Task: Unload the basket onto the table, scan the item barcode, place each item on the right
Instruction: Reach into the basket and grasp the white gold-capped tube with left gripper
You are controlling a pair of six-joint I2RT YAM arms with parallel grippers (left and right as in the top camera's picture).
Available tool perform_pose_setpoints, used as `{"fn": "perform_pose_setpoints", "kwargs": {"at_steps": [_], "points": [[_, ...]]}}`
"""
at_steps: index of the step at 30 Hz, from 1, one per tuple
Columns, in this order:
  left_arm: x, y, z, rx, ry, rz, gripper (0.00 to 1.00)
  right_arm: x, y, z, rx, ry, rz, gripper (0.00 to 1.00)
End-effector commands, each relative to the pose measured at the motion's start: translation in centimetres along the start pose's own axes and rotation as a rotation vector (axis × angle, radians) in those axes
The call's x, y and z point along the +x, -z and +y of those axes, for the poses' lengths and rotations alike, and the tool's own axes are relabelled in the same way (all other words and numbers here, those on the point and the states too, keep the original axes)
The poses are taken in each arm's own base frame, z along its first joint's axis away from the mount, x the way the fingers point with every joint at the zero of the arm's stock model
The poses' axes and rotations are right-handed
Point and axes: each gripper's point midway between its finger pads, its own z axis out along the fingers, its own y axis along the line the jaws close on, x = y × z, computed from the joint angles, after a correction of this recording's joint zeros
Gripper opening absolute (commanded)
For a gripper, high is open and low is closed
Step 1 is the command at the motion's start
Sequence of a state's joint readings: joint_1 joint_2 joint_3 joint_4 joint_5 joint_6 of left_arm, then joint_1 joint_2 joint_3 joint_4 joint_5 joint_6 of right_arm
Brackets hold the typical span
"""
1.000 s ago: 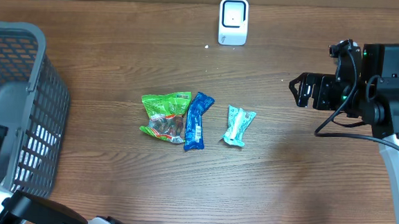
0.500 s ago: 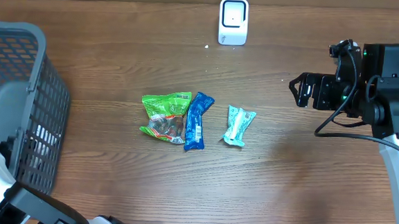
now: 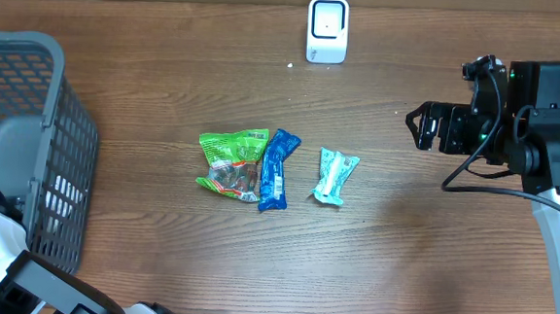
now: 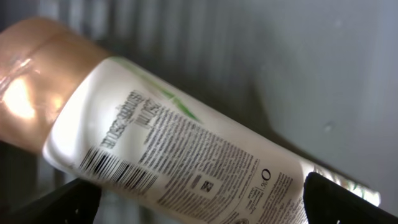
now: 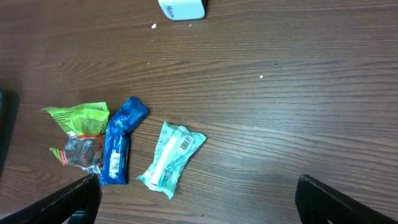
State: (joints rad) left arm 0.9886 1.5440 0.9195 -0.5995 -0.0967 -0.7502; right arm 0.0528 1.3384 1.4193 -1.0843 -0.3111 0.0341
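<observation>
Next, the left gripper should turn and lower in the basket onto the white bottle's body, just past the barcode, before it closes, since the bottle still lies slantwise across its open fingers.
In the left wrist view a white bottle [image 4: 186, 149] with a bronze cap [image 4: 31, 68] lies slantwise against a grey wall, its barcode [image 4: 118, 169] facing the camera. My left gripper [image 4: 200, 186] is open, a black finger on either side of the bottle's lower part. The white scanner [image 3: 328, 28] stands at the table's far edge. My right gripper [image 3: 420, 127] hangs open above the table's right side, nothing between its fingers [image 5: 348, 199].
A grey mesh basket [image 3: 19, 39] fills the left side. A green packet [image 3: 231, 162], a blue packet [image 3: 276, 168] and a teal packet [image 3: 335, 175] lie in a row mid-table, left of the right gripper.
The left arm has shifted at the lower left by the basket, with a white part of it now showing there. The right arm and the packets have not moved.
</observation>
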Motion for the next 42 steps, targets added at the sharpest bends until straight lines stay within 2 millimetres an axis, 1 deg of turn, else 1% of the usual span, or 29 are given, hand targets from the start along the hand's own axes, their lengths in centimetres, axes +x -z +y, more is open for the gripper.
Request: {"fn": "perform_pose_setpoints", "kwargs": {"at_steps": [1, 6, 9, 10, 11, 12, 13, 14, 15, 17, 19, 22, 24, 25, 28, 31, 33, 35, 37, 40, 42], "points": [[0.1, -0.9, 0.4, 0.004, 0.018, -0.029, 0.89, -0.7, 0.5, 0.3, -0.01, -0.015, -0.025, 1.0], [0.7, -3.6, 0.5, -0.013, 0.015, -0.008, 0.75, -0.7, 0.5, 0.6, -0.026, -0.015, -0.023, 1.0], [1.6, -5.7, 0.9, -0.042, 0.01, 0.03, 0.71, -0.7, 0.5, 0.7, -0.033, -0.016, -0.022, 1.0], [2.0, -6.4, 1.1, -0.056, 0.007, 0.046, 0.6, -0.7, 0.5, 0.7, -0.033, -0.025, -0.022, 1.0], [2.3, -6.7, 1.3, -0.066, 0.006, 0.058, 0.4, -0.7, 0.5, 0.7, -0.033, -0.038, -0.023, 1.0], [2.3, -6.8, 1.4, -0.067, 0.005, 0.061, 0.29, -0.7, 0.5, 0.7, -0.034, -0.04, -0.024, 1.0], [2.3, -6.8, 1.4, -0.067, 0.005, 0.061, 0.24, -0.8, 0.5, 0.7, -0.034, -0.04, -0.026, 1.0], [2.3, -6.8, 1.3, -0.065, 0.005, 0.062, 0.07, -0.9, 0.5, 0.7, -0.034, -0.038, -0.029, 1.0], [2.4, -6.8, 1.2, -0.059, 0.005, 0.066, 0.04, -0.9, 0.5, 0.7, -0.034, -0.038, -0.03, 1.0], [2.9, -6.8, 0.4, -0.018, -0.001, 0.099, 0.04, -0.9, 0.5, 0.7, -0.034, -0.037, -0.032, 1.0], [3.5, -6.5, -1.1, 0.065, -0.058, 0.146, 0.04, -0.9, 0.5, 0.7, -0.034, -0.037, -0.032, 1.0], [4.3, -5.5, -4.1, 0.224, -0.172, 0.217, 0.04, -0.9, 0.5, 0.7, -0.034, -0.037, -0.032, 1.0], [4.6, -4.3, -6.4, 0.345, -0.236, 0.258, 0.04, -1.0, 0.5, 0.7, -0.034, -0.036, -0.033, 1.0], [4.8, -3.3, -8.0, 0.436, -0.272, 0.289, 0.04, -1.0, 0.6, 0.7, -0.034, -0.036, -0.035, 1.0], [5.1, -0.4, -11.4, 0.636, -0.309, 0.353, 0.04, -1.1, 0.6, 0.7, -0.035, -0.035, -0.039, 1.0], [4.6, 3.3, -14.7, 0.828, -0.333, 0.401, 0.04, -1.2, 0.6, 0.8, -0.036, -0.033, -0.044, 1.0], [4.1, 4.8, -15.8, 0.881, -0.343, 0.409, 0.04, -1.2, 0.6, 0.8, -0.036, -0.033, -0.043, 1.0], [3.2, 6.1, -16.5, 0.888, -0.354, 0.402, 0.04, -1.2, 0.6, 0.8, -0.036, -0.032, -0.044, 1.0], [2.5, 6.9, -16.9, 0.879, -0.379, 0.38, 0.04, -1.3, 0.6, 0.8, -0.036, -0.031, -0.048, 1.0], [1.7, 7.0, -16.7, 0.797, -0.389, 0.35, 0.04, -1.5, 0.6, 0.8, -0.037, -0.029, -0.053, 1.0], [1.6, 7.1, -16.6, 0.751, -0.412, 0.338, 0.04, -1.5, 0.6, 0.8, -0.037, -0.029, -0.055, 1.0]]}}
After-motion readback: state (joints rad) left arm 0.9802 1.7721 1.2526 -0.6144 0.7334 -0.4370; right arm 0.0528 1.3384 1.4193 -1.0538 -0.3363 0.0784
